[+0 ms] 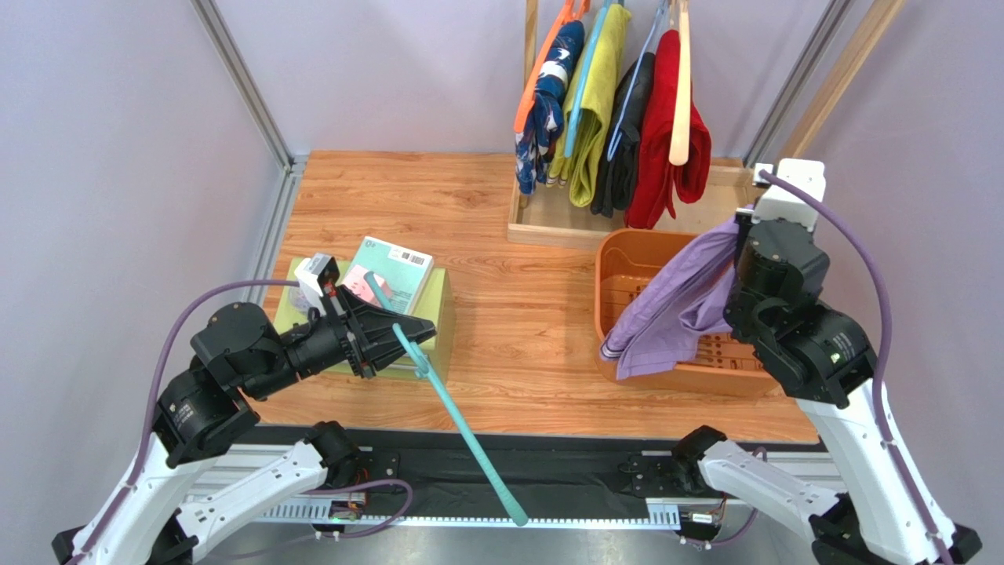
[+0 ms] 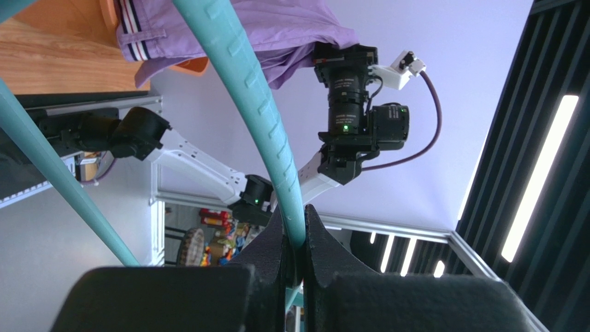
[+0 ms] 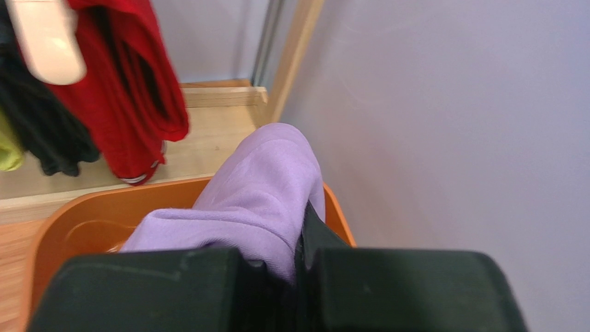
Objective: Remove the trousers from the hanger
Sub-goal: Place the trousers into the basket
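The robot will move its right gripper away from the side, then tilt it down over the basket to let go of the lilac trousers [image 1: 678,306], as they hang over the basket's front.
My left gripper [image 1: 398,330] is shut on a teal hanger [image 1: 462,426], which is bare and slants down toward the table's near edge; the hanger's curved arm [image 2: 257,104] rises from between my jaws. My right gripper [image 1: 733,241] is shut on the lilac trousers [image 1: 678,306], which drape from it into and over the front of the orange basket [image 1: 631,253]. In the right wrist view the lilac cloth [image 3: 256,194] is bunched between my fingers. Red [image 1: 668,147], black [image 1: 622,141], yellow-green [image 1: 598,100] and navy patterned [image 1: 545,106] trousers hang on hangers on the rack at the back.
A wooden rack base tray [image 1: 554,218] stands at the back behind the basket. A green block with a boxed item [image 1: 395,277] on it lies by my left gripper. A cream hanger [image 1: 680,94] hangs in front of the red trousers. Walls close both sides.
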Tool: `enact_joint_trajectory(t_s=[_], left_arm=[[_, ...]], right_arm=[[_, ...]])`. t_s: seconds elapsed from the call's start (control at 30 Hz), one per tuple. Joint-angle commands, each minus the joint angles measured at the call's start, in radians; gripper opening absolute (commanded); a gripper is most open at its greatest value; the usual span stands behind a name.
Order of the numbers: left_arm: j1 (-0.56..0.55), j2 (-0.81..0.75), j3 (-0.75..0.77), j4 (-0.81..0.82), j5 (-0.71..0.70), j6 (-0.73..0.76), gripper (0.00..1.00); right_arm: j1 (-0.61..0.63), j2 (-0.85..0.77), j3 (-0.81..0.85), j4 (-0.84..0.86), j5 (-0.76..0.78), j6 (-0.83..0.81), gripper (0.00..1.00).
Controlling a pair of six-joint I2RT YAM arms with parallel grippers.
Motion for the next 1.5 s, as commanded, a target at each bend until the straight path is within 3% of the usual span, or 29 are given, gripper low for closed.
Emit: enact_joint_trajectory(t_s=[0.0, 0.13, 0.3, 0.43, 0.7, 0.8, 0.9, 0.93, 1.0, 1.03, 1.23, 1.47], left_arm=[[0.000, -0.003, 0.003, 0.070, 0.038, 0.001, 0.00], [0.000, 0.009, 0.002, 0.088, 0.054, 0.001, 0.00], [0.000, 0.008, -0.004, 0.093, 0.060, 0.001, 0.00], [0.000, -0.011, -0.004, 0.090, 0.049, 0.001, 0.00], [0.000, -0.058, -0.004, 0.044, 0.001, -0.004, 0.00], [0.000, -0.060, -0.007, 0.044, 0.001, -0.004, 0.00], [0.000, -0.051, -0.001, 0.047, 0.003, 0.002, 0.00], [0.000, -0.049, -0.001, 0.050, 0.003, 0.004, 0.00], [0.000, -0.040, 0.000, 0.058, 0.006, 0.004, 0.00], [0.000, -0.037, -0.001, 0.064, 0.009, 0.004, 0.00], [-0.001, 0.008, 0.002, 0.121, 0.043, 0.007, 0.00], [0.000, 0.072, 0.014, 0.185, 0.084, 0.016, 0.00]], right_arm=[[-0.113, -0.018, 0.051, -0.061, -0.071, 0.048, 0.00], [-0.182, 0.011, 0.072, -0.128, -0.090, 0.081, 0.00], [-0.183, 0.051, -0.047, -0.147, -0.171, 0.150, 0.00], [-0.185, 0.161, -0.133, -0.141, -0.292, 0.330, 0.00], [-0.179, 0.378, -0.087, -0.276, -0.491, 0.604, 0.04], [-0.179, 0.415, -0.098, -0.299, -0.551, 0.598, 0.16], [-0.177, 0.439, -0.098, -0.346, -0.567, 0.581, 0.36], [-0.176, 0.436, -0.096, -0.361, -0.562, 0.581, 0.49], [-0.174, 0.406, -0.090, -0.395, -0.561, 0.575, 0.61], [-0.174, 0.389, -0.087, -0.407, -0.561, 0.575, 0.72], [-0.170, 0.223, -0.032, -0.556, -0.613, 0.565, 0.91], [-0.170, 0.030, 0.029, -0.670, -0.868, 0.486, 0.99]])
